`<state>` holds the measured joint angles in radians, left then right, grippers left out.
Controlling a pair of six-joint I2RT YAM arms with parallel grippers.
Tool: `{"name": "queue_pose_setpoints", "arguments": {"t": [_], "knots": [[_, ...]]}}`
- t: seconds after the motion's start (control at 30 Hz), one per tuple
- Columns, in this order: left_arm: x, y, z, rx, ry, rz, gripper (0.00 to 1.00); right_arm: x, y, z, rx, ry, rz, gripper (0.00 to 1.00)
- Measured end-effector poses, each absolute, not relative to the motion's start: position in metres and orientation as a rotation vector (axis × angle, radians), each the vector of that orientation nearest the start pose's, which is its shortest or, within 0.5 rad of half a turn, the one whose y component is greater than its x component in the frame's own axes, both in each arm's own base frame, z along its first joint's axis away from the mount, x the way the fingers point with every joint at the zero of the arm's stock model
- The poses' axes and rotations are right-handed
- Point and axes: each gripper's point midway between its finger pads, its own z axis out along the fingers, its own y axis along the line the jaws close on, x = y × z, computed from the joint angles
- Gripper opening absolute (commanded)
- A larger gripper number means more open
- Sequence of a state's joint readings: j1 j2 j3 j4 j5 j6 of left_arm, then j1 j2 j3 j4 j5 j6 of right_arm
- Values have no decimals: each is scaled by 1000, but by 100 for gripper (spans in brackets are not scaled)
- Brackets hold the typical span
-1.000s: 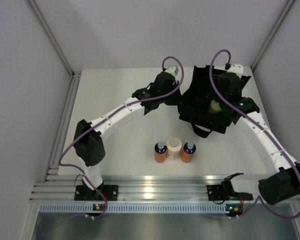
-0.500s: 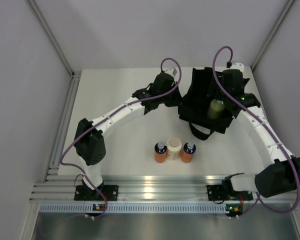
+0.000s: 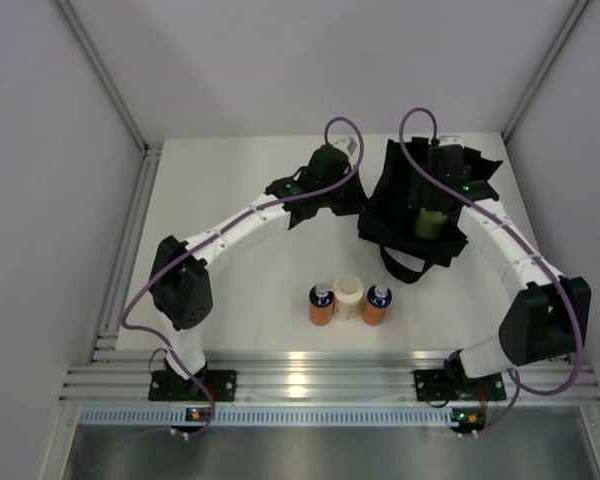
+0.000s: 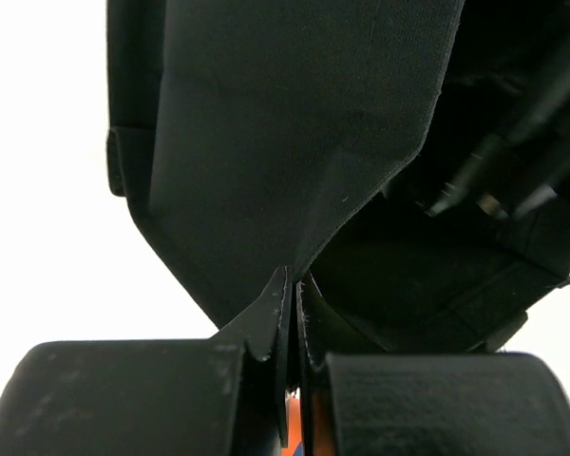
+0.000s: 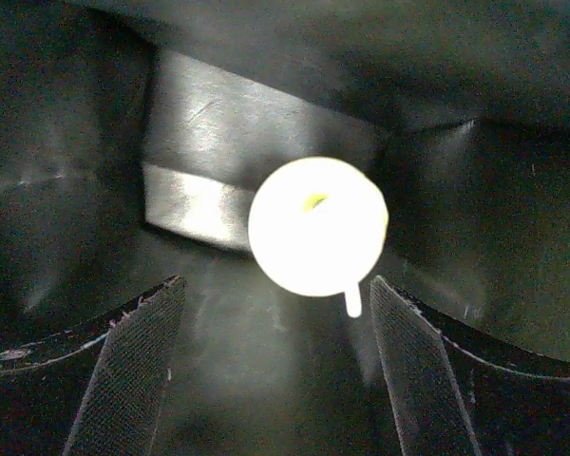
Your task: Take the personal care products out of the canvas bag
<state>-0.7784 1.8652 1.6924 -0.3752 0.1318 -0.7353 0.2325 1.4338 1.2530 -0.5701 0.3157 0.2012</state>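
The bottle's white pump top (image 5: 318, 227) still lies just beyond my open right gripper's fingers, so that gripper should next move down into the black canvas bag and onto the pump top.
The black canvas bag (image 3: 392, 190) stands at the back right of the table, its mouth facing up. My left gripper (image 3: 356, 196) is shut on the bag's left rim; in the left wrist view a fold of the fabric (image 4: 294, 123) runs down into the shut fingertips (image 4: 293, 285). My right gripper (image 3: 435, 192) hangs open in the bag's mouth. Inside stands the yellow-green bottle (image 3: 432, 223). Its white pump top (image 5: 317, 226) lies just beyond the open right gripper (image 5: 275, 282), untouched. Two orange bottles (image 3: 321, 305) (image 3: 377, 304) and a beige one (image 3: 348, 296) stand on the table.
A black strap handle (image 3: 398, 266) loops out from the bag's near side toward the three bottles. The bag's dark inner walls (image 5: 66, 190) close in around my right fingers. A metal rail (image 3: 310, 380) runs along the near edge.
My right wrist has come down into the bag's mouth and now stands above the yellow-green bottle. The left arm has kept its hold on the rim.
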Motion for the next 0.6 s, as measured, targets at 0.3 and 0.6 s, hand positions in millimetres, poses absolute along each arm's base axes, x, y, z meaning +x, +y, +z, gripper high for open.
{"name": "queue_pose_setpoints", "arguments": {"t": [0.3, 0.6], "knots": [[353, -413, 223, 99, 2307, -958, 0, 404, 29, 176, 5, 2362, -250, 74], [354, -413, 223, 61, 2315, -961, 0, 407, 21, 183, -27, 2351, -294, 73]]}}
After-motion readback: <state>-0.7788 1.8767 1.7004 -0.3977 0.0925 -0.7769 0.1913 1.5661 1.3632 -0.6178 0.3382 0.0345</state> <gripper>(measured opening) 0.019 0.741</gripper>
